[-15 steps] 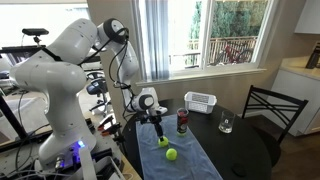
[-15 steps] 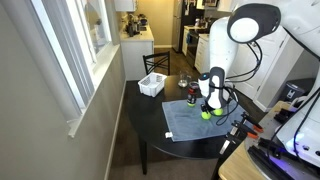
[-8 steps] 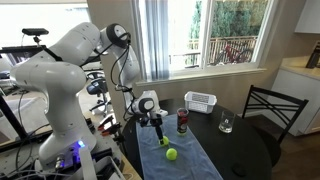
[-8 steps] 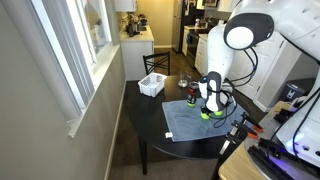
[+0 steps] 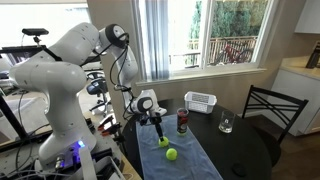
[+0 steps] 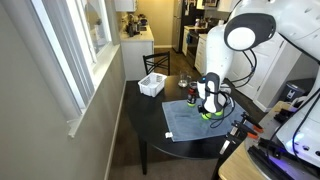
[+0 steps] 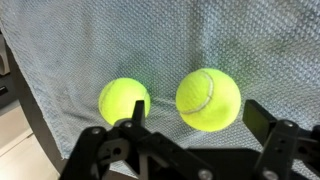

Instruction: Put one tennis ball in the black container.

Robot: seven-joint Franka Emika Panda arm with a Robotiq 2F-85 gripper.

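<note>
The robot's gripper will next lower its open fingers around the sides of the tennis ball below it, as that ball is already in line with the gap between the fingers.
Two yellow-green tennis balls lie on a grey-blue cloth (image 5: 180, 156). In the wrist view one tennis ball (image 7: 208, 99) sits between my open fingers and the other tennis ball (image 7: 124, 101) lies just outside one finger. My gripper (image 7: 193, 125) is open, lowered over the near ball (image 5: 163, 142), with the other ball (image 5: 171, 154) beside it. In an exterior view the gripper (image 6: 209, 110) hides most of the balls. The black container (image 5: 182, 122), a dark canister with a reddish band, stands upright at the cloth's far edge and also shows in an exterior view (image 6: 185, 95).
A white slatted basket (image 5: 200, 101) and a clear glass (image 5: 226, 124) stand on the dark round table (image 5: 245, 150). A black chair (image 5: 272, 108) is at the table's far side. The basket also shows in an exterior view (image 6: 152, 85).
My gripper has come down slightly over the balls. The balls and canister have not moved.
</note>
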